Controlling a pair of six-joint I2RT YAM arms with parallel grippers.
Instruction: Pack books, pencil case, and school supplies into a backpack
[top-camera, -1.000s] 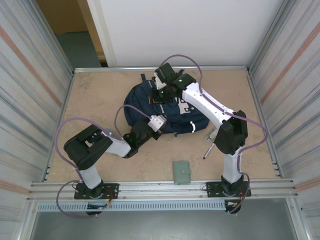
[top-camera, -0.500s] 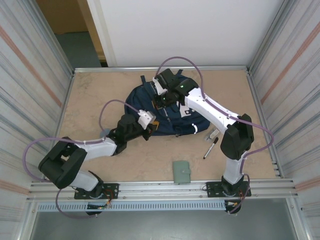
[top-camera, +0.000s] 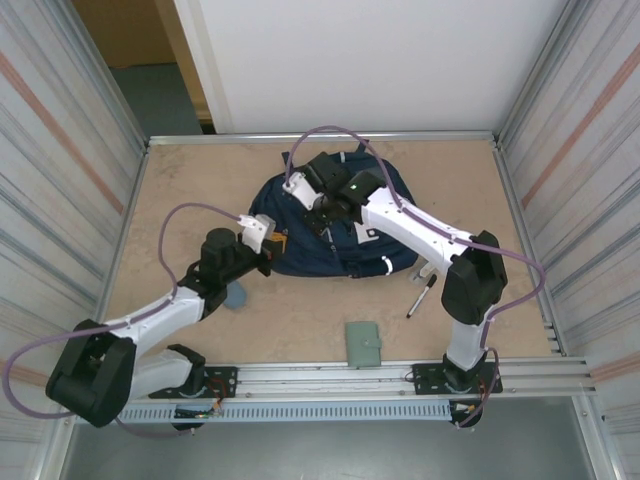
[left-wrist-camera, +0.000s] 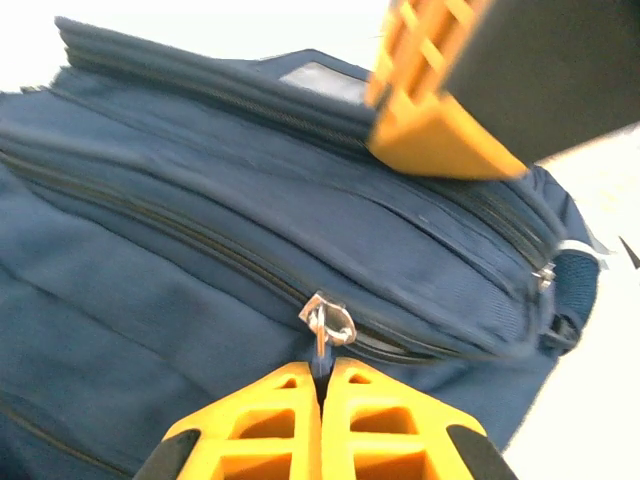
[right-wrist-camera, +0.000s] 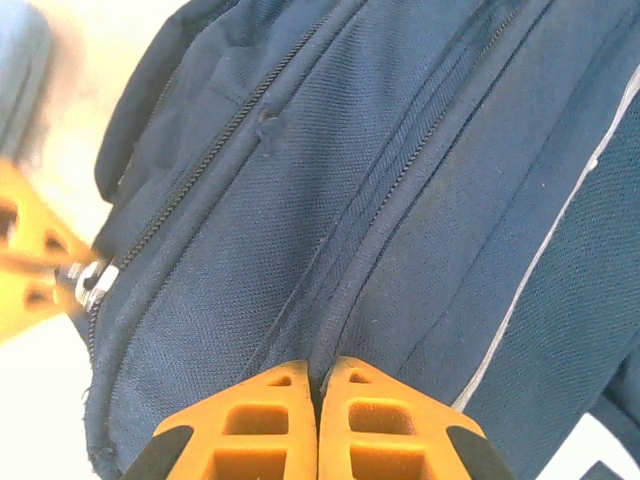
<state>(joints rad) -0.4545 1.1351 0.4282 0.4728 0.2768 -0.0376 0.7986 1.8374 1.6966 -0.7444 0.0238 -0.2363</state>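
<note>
Next, my left gripper draws the metal pull tab (left-wrist-camera: 321, 358) slightly toward the bare tabletop beside it, away from the right gripper holding the seam, and releases it.
The navy backpack (top-camera: 345, 235) lies flat mid-table. My left gripper (top-camera: 279, 241) is at its left edge, shut on the metal pull tab (left-wrist-camera: 321, 358) of a zip slider (left-wrist-camera: 328, 322). My right gripper (top-camera: 317, 208) sits on the pack's upper left, shut on a raised seam of the fabric (right-wrist-camera: 322, 368). The slate-blue pencil case (top-camera: 236, 296) lies by the left forearm. A black marker (top-camera: 422, 295) and a clear packet (top-camera: 427, 270) lie right of the pack, and the grey-green booklet (top-camera: 364, 343) near the front. The books are out of view.
Metal walls fence the table on the left and right, and a rail (top-camera: 320, 377) runs along the front edge. Bare tabletop (top-camera: 190, 190) lies left of the backpack. The right arm's elbow (top-camera: 470, 280) stands above the marker and packet.
The left arm has stretched out to the left, drawing the zip pull along the backpack's edge. The right gripper has shifted slightly toward the front on the pack. The pencil case has come into sight.
</note>
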